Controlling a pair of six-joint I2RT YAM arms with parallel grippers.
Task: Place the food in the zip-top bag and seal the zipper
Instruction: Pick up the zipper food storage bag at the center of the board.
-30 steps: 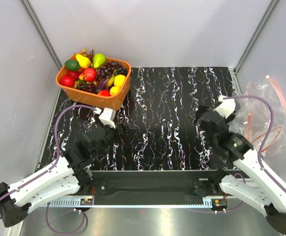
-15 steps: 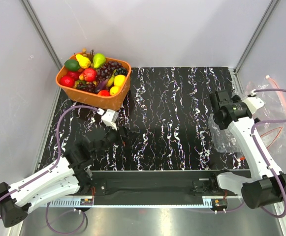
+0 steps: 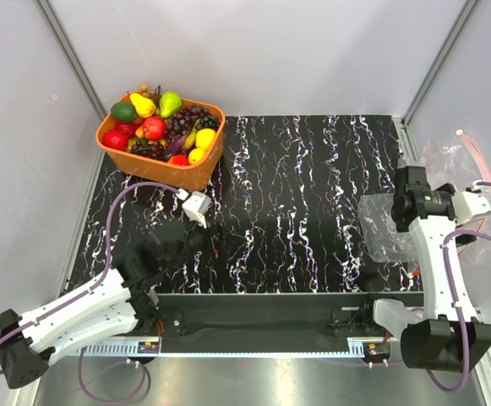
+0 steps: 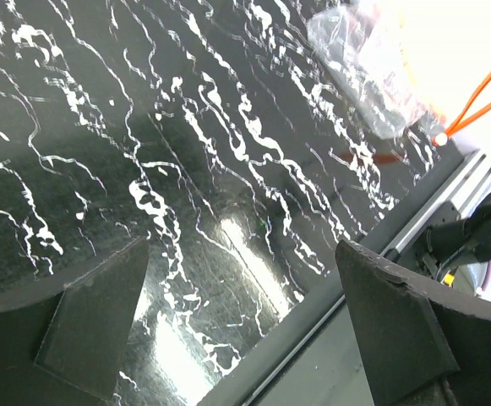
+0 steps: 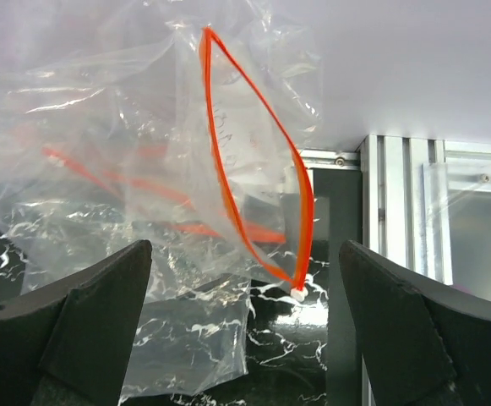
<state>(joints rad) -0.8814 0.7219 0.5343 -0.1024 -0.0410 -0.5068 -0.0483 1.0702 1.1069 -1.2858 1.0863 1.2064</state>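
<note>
The zipper loop's edges stand apart, so my right gripper will turn toward the wall behind the bag [image 3: 385,225], onto one edge.
The food [image 3: 162,127], glossy toy fruit with a dark grape bunch [image 3: 191,117] and a red apple [image 3: 153,128], is piled in an orange basket [image 3: 169,172] at the back left. The clear zip-top bag [image 3: 385,225] lies crumpled at the mat's right edge and leans against the right wall [image 5: 118,127]. Its orange-red zipper [image 5: 233,208] gapes open in a loop. My right gripper [image 3: 416,188] is open, facing the bag's mouth [image 5: 245,275] without touching it. Open and empty, my left gripper [image 3: 199,240] hovers over the bare mat [image 4: 243,262], with the bag [image 4: 362,56] far off.
The black marbled mat [image 3: 296,194] covers the table between white walls. An aluminium rail [image 3: 253,338] runs along the near edge, and a frame post [image 5: 397,211] stands right of the bag. Purple cables [image 3: 110,228] loop off both arms.
My right arm has swung from the mat's right-middle out toward the right wall and now faces the bag. The left arm has shifted only slightly. Both grippers stayed open.
</note>
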